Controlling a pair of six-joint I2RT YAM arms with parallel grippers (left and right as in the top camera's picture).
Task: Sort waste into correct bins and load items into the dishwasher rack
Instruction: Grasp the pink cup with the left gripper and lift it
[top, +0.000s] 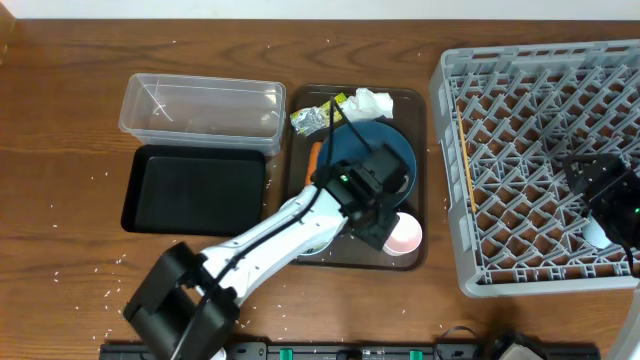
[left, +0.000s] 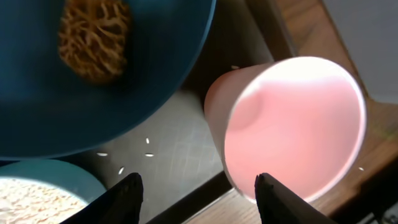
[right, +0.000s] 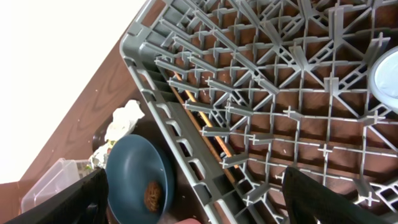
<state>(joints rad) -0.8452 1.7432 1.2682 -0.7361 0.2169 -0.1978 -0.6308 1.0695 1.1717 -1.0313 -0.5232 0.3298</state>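
Observation:
My left gripper needs to lower next, with one finger going into the pink cup's opening below and the other outside, on both sides of the cup's rim nearest the rice bowl (top: 388, 245) (left: 229, 173).
My left gripper (top: 385, 218) (left: 199, 194) is open and empty, low over the brown serving tray. Its right finger is at the rim of the pink cup (top: 405, 236) (left: 292, 118). The dark blue plate (top: 365, 148) (left: 143, 74) holds the brown food lump (left: 93, 37). A bowl of rice (left: 31, 196) is at the lower left, with loose rice grains (left: 134, 155) beside it. Tissue (top: 372, 100) and wrapper (top: 315, 119) lie at the tray's back, and the carrot stick (top: 315, 158) at its left side, beside the blue plate. My right gripper (top: 600, 192) (right: 199, 205) is open and empty above the grey dishwasher rack (top: 450, 170) (right: 161, 112), next to a pale cup (top: 596, 232) (right: 387, 78).
The clear tub (top: 200, 105) and the black tray (top: 195, 188) sit left of the brown serving tray (top: 410, 110). Rice grains are scattered on the wooden table (top: 60, 200). The left arm lies across the serving tray's front left corner.

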